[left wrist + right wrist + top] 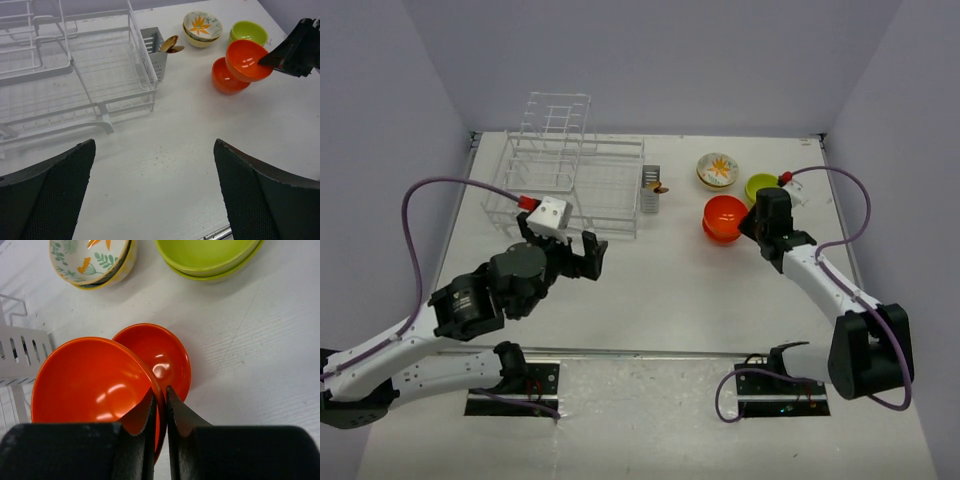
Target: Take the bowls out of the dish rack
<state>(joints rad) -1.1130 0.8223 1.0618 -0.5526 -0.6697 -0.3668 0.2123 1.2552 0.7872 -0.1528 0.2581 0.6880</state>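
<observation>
Next, my right gripper lowers its bowl into the second orange-red bowl on the tabletop and releases the rim, with that matching bowl empty just below.
My right gripper is shut on the rim of an orange-red bowl and holds it tilted just above a second orange-red bowl on the table; the pair also shows in the top view. Lime-green bowls and the cream flowered bowl sit behind them. The white wire dish rack stands at the back left, with no bowl showing in it. My left gripper is open and empty over the table in front of the rack, its fingers wide apart.
A small grey cutlery caddy with shiny gold spoons hangs at the rack's right end. The rack's upright slotted tower rises at the back. Purple cables loop off both arms.
</observation>
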